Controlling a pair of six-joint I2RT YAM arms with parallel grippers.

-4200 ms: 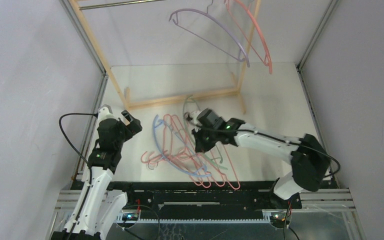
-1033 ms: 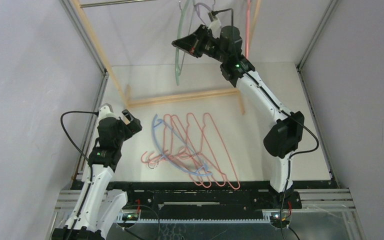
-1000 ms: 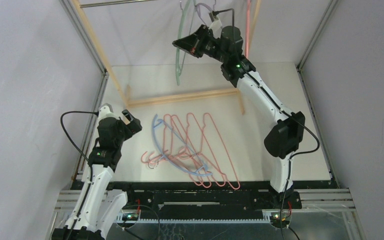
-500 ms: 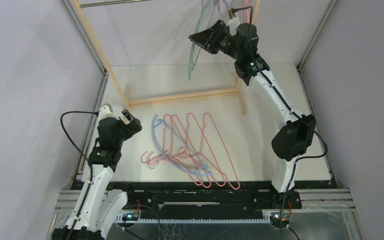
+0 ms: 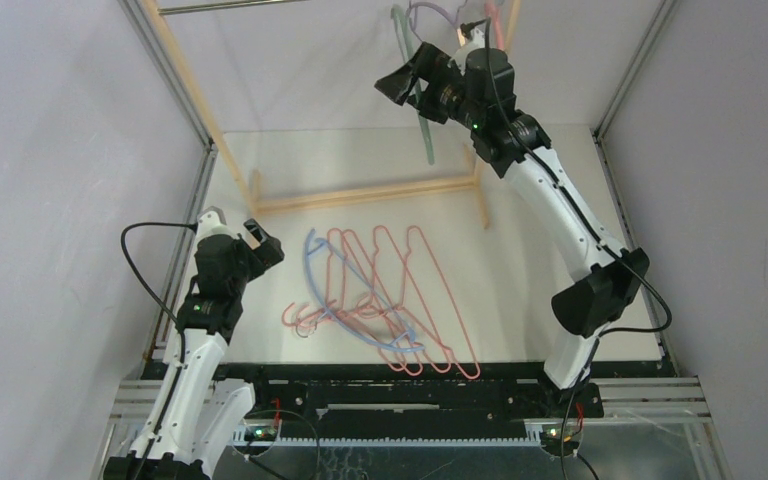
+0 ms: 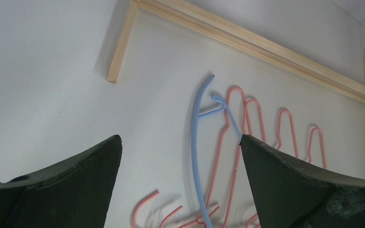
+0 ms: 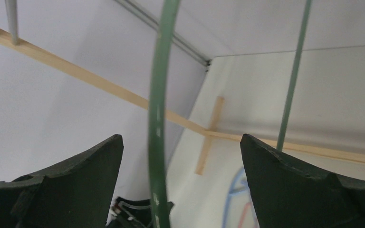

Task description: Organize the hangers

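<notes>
The blue hanger lies over the salmon-pink ones, so my right gripper will leave the green hanger (image 5: pixel 426 135) next and come back and down onto the blue hanger's near curve (image 5: pixel 358 334).
Several salmon-pink hangers (image 5: pixel 400 290) and a blue hanger (image 5: pixel 312 262) lie overlapped on the white table. High at the back, a green hanger (image 5: pixel 426 135) hangs from above, beside a lavender hanger (image 5: pixel 430 12) and a pink one (image 5: pixel 496 25). My right gripper (image 5: pixel 407 82) is raised there and open. In the right wrist view the green hanger's bar (image 7: pixel 158 118) runs between the spread jaws of this gripper (image 7: pixel 178 138) without touching either. My left gripper (image 5: pixel 260 245) hovers low at the table's left, open and empty (image 6: pixel 178 140), facing the blue hanger (image 6: pixel 195 156) and the pink ones (image 6: pixel 247 118).
The wooden rack's base bar (image 5: pixel 370 198) lies across the table behind the pile, with its posts (image 5: pixel 192 95) rising at left and right. A metal rail (image 5: pixel 240 8) crosses the top. Grey walls close in on both sides.
My right gripper has opened and let go of the green hanger, which now hangs beside the lavender one. The right arm rose and moved back. The left arm has not moved.
</notes>
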